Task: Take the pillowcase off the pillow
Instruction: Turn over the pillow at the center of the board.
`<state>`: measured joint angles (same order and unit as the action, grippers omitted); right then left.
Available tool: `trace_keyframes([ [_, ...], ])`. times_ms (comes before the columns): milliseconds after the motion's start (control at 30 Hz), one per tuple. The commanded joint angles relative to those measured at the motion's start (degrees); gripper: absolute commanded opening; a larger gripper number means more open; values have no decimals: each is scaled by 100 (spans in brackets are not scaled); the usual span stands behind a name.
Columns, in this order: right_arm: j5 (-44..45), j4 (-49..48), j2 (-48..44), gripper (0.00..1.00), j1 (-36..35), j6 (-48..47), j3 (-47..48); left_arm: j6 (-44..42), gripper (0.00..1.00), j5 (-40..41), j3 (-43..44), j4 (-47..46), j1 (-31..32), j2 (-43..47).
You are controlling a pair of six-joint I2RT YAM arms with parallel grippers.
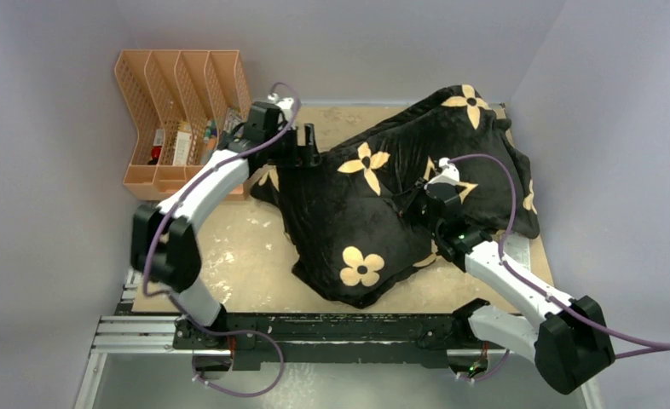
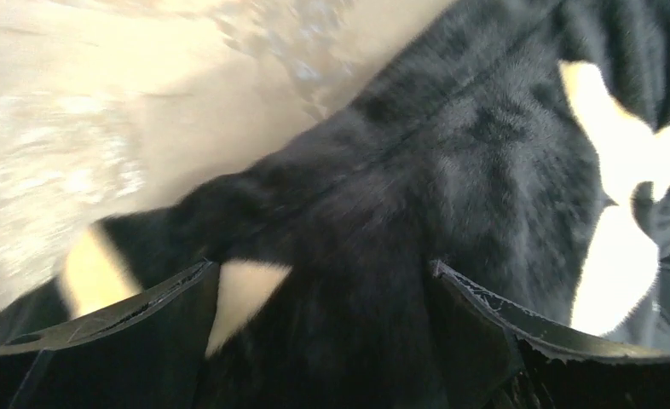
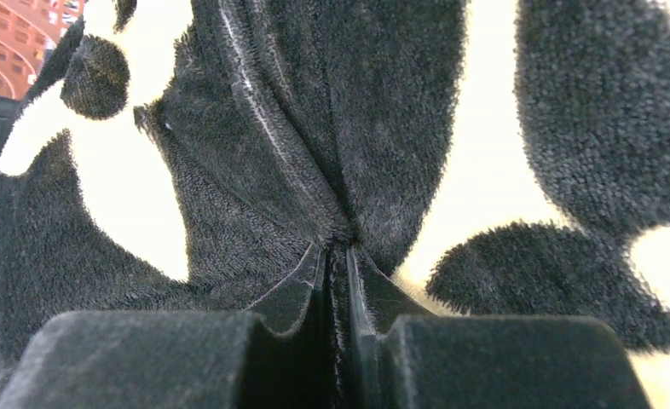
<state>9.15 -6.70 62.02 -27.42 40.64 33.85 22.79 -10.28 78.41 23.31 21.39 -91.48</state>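
Observation:
I need to lower my left gripper slightly back onto the pillowcase's far edge next and close it there, because that black fabric is below its wide-open fingers.
The black plush pillowcase with tan flower and star motifs lies puffed up across the middle and right of the table. The pillow is hidden inside it; no white shows. My left gripper is at the cover's far left corner, and in the left wrist view the left gripper stands open with black fabric lying between and below its wide-apart fingers. My right gripper sits on top of the cover's middle. The right wrist view shows the right gripper shut on a pinched fold of the pillowcase.
An orange slotted file organizer with small items stands at the back left, close behind the left arm. The tan table board shows to the left of the cover. Grey walls enclose the sides and back.

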Motion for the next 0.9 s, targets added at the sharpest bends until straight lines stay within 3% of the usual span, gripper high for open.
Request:
trace_keyframes([
  [0, -717, 2150, 201, 10, -124, 223, -710, -1050, 87, -1766, 1172, 722, 59, -1259],
  [67, -789, 2153, 225, 10, -123, 249, -696, -1347, 88, -2243, 1505, 1461, 71, -1870],
  [133, -826, 2230, 241, 11, -124, 273, -621, -1378, 88, -2997, 1153, 1453, 95, -2002],
  [200, -846, 2221, 219, 13, -129, 316, -592, -1179, 54, -3287, 526, 887, 111, -1688],
  [267, -902, 2134, 268, 15, -128, 321, -544, -931, 11, -3322, 145, 439, 111, -1320],
  [300, -905, 2123, 331, 15, -125, 317, -472, -857, 0, -3242, 104, 393, 111, -1227],
  [467, -1325, 2018, 683, 23, -123, 299, -84, -944, 0, -2884, 518, 878, 111, -1075],
  [633, -1301, 2055, 1054, 34, -127, 145, 756, -386, 0, -2826, 1290, 561, 120, -796],
  [733, -1163, 2146, 1649, 34, -123, -12, 1528, -361, 0, -3201, 2153, 862, 141, -984],
  [867, -1173, 1778, 2275, 34, -126, -81, 2448, -737, 0, -3089, 3708, 1942, 155, -1431],
])
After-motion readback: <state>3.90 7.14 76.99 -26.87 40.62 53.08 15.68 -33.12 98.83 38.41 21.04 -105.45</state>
